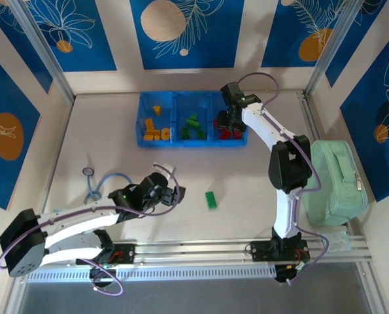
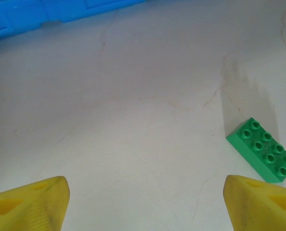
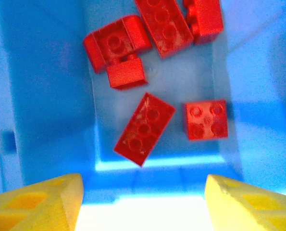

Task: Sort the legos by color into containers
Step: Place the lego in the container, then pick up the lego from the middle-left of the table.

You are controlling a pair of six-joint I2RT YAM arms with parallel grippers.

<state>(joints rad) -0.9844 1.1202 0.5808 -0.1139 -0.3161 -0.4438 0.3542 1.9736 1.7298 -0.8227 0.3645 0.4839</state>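
The green lego is below my left gripper, on the mint-green case's side. My left gripper needs to move toward the case and down over the green lego's middle (image 1: 210, 200) (image 2: 262, 150).
One green lego (image 1: 212, 200) (image 2: 263, 150) lies loose on the table, right of my left gripper (image 1: 176, 196) (image 2: 143, 202), which is open and empty well above the surface. The blue tray (image 1: 142, 118) holds yellow-orange legos (image 1: 153, 127) in its left compartment, green legos (image 1: 194, 127) in the middle and red legos (image 1: 228, 131) in the right one. My right gripper (image 1: 228, 119) (image 3: 142, 202) hovers open over the right compartment, above several red legos (image 3: 145, 127); one long red brick there looks tilted.
A mint-green zippered case (image 1: 338, 183) lies at the right edge beside the right arm. A light blue stethoscope with a small round end (image 1: 93, 186) sits behind the left arm. The tray's blue wall (image 2: 37, 17) crosses the top of the left wrist view.
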